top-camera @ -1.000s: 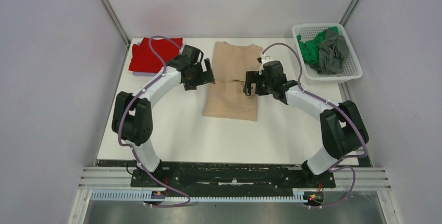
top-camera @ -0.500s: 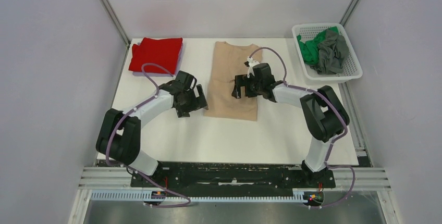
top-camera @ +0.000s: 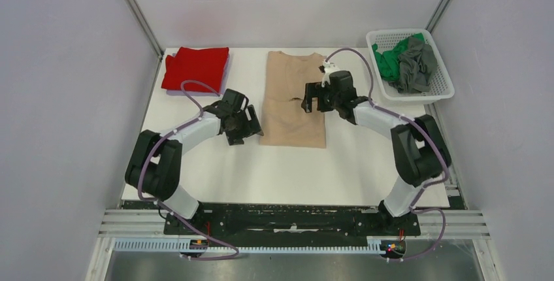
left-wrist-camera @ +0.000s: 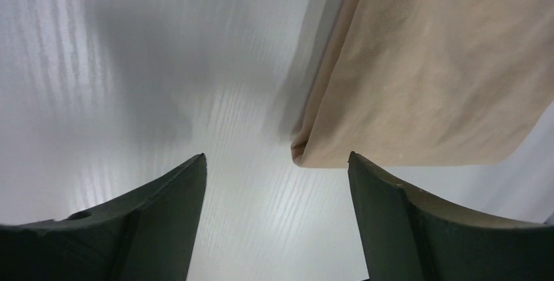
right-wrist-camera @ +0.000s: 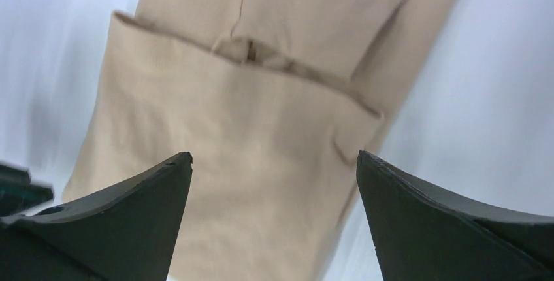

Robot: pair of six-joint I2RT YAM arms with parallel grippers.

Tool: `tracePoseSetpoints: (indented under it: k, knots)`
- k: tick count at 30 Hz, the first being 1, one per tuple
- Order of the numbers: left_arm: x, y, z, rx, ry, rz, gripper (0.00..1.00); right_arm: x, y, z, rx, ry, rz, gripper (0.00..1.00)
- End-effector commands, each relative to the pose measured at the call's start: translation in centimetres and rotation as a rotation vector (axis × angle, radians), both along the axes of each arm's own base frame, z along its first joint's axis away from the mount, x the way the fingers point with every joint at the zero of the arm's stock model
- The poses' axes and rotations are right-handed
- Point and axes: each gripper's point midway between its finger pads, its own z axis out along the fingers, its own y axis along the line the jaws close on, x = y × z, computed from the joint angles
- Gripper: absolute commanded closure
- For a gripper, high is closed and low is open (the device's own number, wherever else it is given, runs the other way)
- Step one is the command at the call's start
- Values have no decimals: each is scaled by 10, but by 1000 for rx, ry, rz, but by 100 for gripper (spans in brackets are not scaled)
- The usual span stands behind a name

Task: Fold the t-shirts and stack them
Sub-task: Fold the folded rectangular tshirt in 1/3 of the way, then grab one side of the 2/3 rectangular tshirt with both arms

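My right gripper next moves back and down from the sleeve folds and closes on the beige t-shirt's free near corner (top-camera: 323, 146). This is because my left gripper is already beside the other.
The beige t-shirt (top-camera: 291, 98) lies folded into a long strip at the middle of the table. My left gripper (top-camera: 247, 124) is open and empty beside its near left corner, which shows in the left wrist view (left-wrist-camera: 418, 78). My right gripper (top-camera: 312, 100) is open and empty over the strip's right side; the sleeve folds show below it (right-wrist-camera: 261, 131). A folded red t-shirt (top-camera: 196, 68) lies at the back left. A green t-shirt (top-camera: 389, 59) and a grey t-shirt (top-camera: 418, 65) lie crumpled in the basket.
The white mesh basket (top-camera: 444, 88) stands at the back right corner of the white table (top-camera: 261, 170). Grey walls and metal posts close in the sides and back.
My right gripper has moved back and to the right, now over the shirt's right side. My left gripper has come down near the shirt's near left corner. The strip lies a little straighter.
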Motion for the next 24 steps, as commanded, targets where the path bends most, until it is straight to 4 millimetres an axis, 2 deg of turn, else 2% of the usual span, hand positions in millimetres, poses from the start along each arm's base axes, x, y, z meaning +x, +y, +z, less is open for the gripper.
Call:
tracePoseSetpoints:
  k: [1, 3, 5, 9, 15, 18, 21, 24]
  knots:
    - [13, -23, 3, -101, -26, 1, 20, -39, -28, 14, -29, -17, -55, 2]
    - [11, -25, -4, -97, -14, -7, 25, -57, -41, 7, -7, 14, -92, 2]
    - [9, -30, -12, -106, 7, -23, 34, -73, -52, -3, 8, 47, -114, 2]
    - [2, -42, -23, -121, 44, -59, 51, -91, -66, -9, 14, 65, -143, 2]
    - [-7, -42, -36, -87, 68, -63, 61, -110, -66, -14, 37, 92, -117, 2]
    - [-9, -41, -42, -80, 89, -62, 74, -123, -63, -20, 40, 130, -82, 4]
    - [-14, -39, -46, -72, 103, -44, 97, -134, -64, -25, 35, 149, -58, 6]
    - [-18, -34, -49, -50, 105, -30, 98, -146, -58, -32, 59, 171, -20, 12]
